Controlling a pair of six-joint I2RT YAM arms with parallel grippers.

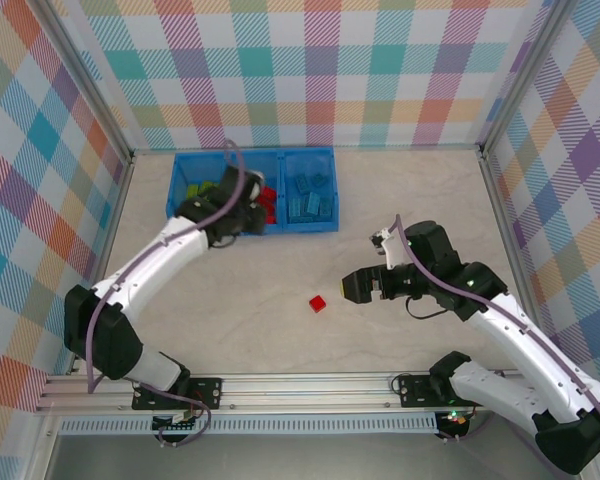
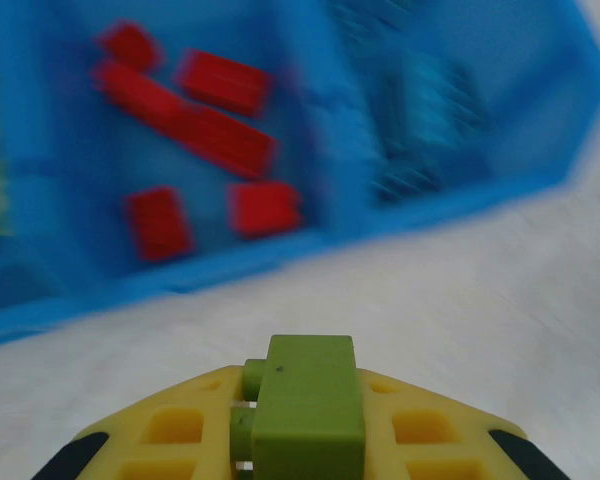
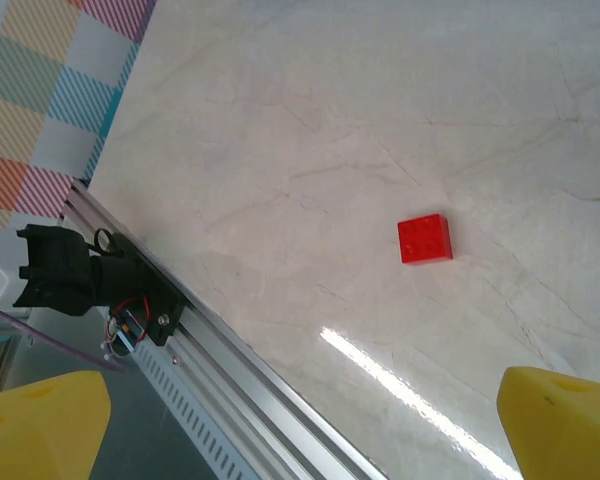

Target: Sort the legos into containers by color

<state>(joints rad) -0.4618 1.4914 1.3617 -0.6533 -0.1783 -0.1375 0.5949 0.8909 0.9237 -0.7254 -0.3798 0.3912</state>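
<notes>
I will next swing my left gripper outward over the green legos' compartment [image 1: 193, 189], which lies outward of it past the red legos, and let go of the lime green lego, which matches in color.
The containers form one blue tray [image 1: 320, 228] at the back of the table, with green legos [image 1: 193, 189] in the left compartment, red legos [image 2: 225, 135] in the middle and light blue legos [image 1: 310, 195] in the right. My left gripper [image 1: 250, 215] hovers at the tray's front wall [image 2: 230, 265], shut on a lime green lego [image 2: 305, 405] between its yellow fingers [image 2: 170, 435]. A single red lego [image 3: 425, 239] lies on the table. My right gripper [image 3: 305, 430] hangs open just right of it [image 1: 318, 303], nothing between its fingertips [image 3: 565, 420].
Checkered walls close in the table on three sides. An aluminium rail [image 3: 230, 360] runs along the near edge, close to the red lego. Bare tabletop [image 1: 230, 290] spreads between the tray and the rail.
</notes>
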